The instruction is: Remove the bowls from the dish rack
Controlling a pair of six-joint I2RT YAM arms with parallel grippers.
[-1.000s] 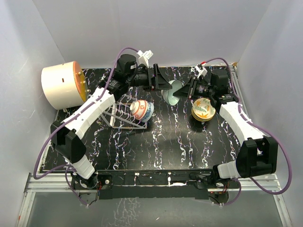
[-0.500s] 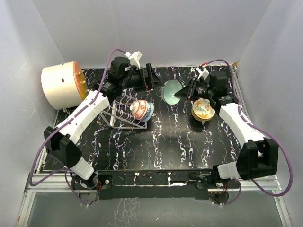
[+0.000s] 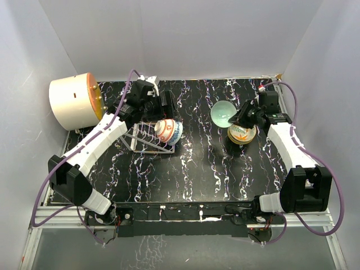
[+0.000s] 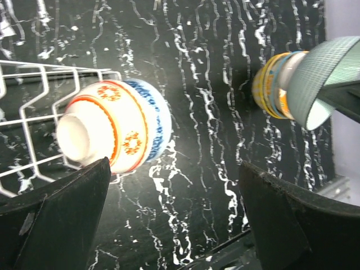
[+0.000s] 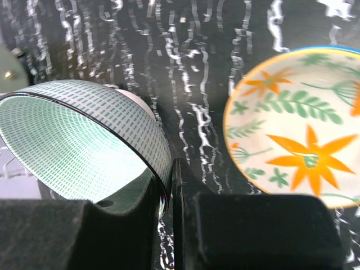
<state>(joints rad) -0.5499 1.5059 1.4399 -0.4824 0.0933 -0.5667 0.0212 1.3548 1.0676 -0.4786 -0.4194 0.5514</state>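
Next, my right gripper will bring the held bowl over the stack of flowered bowls, lower, and release, since that stack sits below my gripper, back and right in the top view.
Two nested white bowls, one with a red pattern and one with a blue, lie on their side at the right end of the silver wire dish rack. My left gripper hangs open just behind the rack, with nothing between its fingers. My right gripper is shut on the rim of a pale teal bowl, held tilted in the air. Right beside it, a white bowl with orange flowers tops a small stack on the table.
A large cream-and-orange cylinder lies at the back left corner. White walls close in the black marbled table on three sides. Both arm bases sit at the near edge.
My left gripper opened wider and drew back left from the teal bowl to behind the rack. My right gripper carried the teal bowl right and down, beside the white bowl with orange flowers.
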